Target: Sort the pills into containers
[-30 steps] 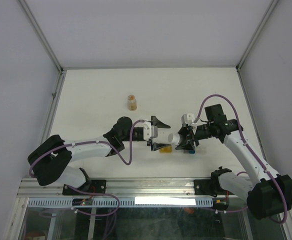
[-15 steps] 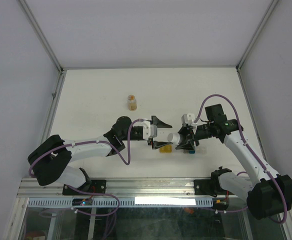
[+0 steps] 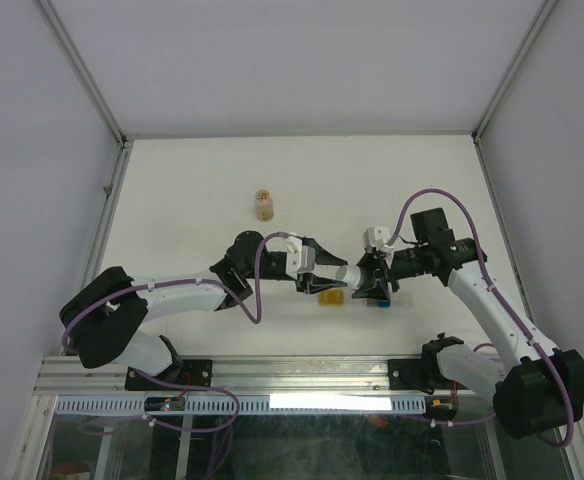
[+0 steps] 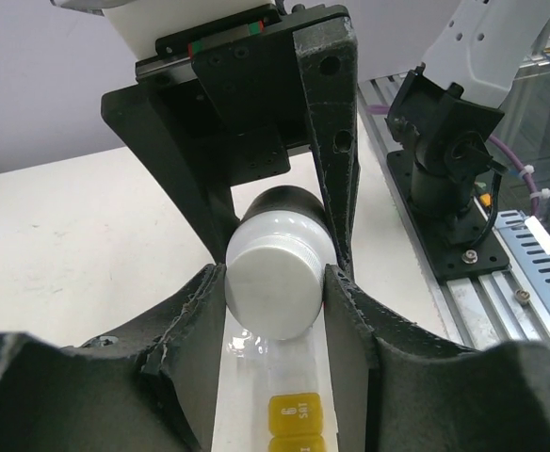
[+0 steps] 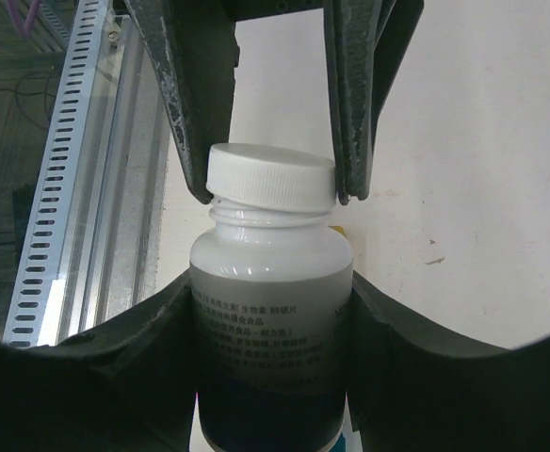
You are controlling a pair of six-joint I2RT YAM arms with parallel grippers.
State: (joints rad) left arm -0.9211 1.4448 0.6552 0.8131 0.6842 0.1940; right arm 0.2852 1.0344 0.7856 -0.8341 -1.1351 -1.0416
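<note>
The tabletop by the amber bottle is below my left gripper and to its left in the top view, so next my left gripper needs to pull off and down to free the cap of the white bottle.
A white pill bottle (image 5: 270, 292) lies level in the air, and my right gripper (image 5: 270, 311) is shut round its body. My left gripper (image 4: 275, 278) has its jaws pressed on both sides of the bottle's white screw cap (image 4: 273, 297). In the top view the two grippers (image 3: 334, 272) (image 3: 370, 278) meet at the bottle (image 3: 354, 274), just above the containers. The yellow box (image 3: 331, 297) and the blue box (image 3: 380, 303) show there. In the left wrist view the yellow box (image 4: 297, 416) and the clear box (image 4: 256, 348) lie under the cap. No pills show.
A small amber bottle (image 3: 263, 205) stands upright at the back left of the white table (image 3: 192, 190). A metal rail (image 3: 272, 375) with the arm bases runs along the near edge. Grey walls enclose the other three sides.
My left gripper has slid right and narrowed its jaws from wide open onto the bottle's cap. The right arm and the bottle have stayed put.
</note>
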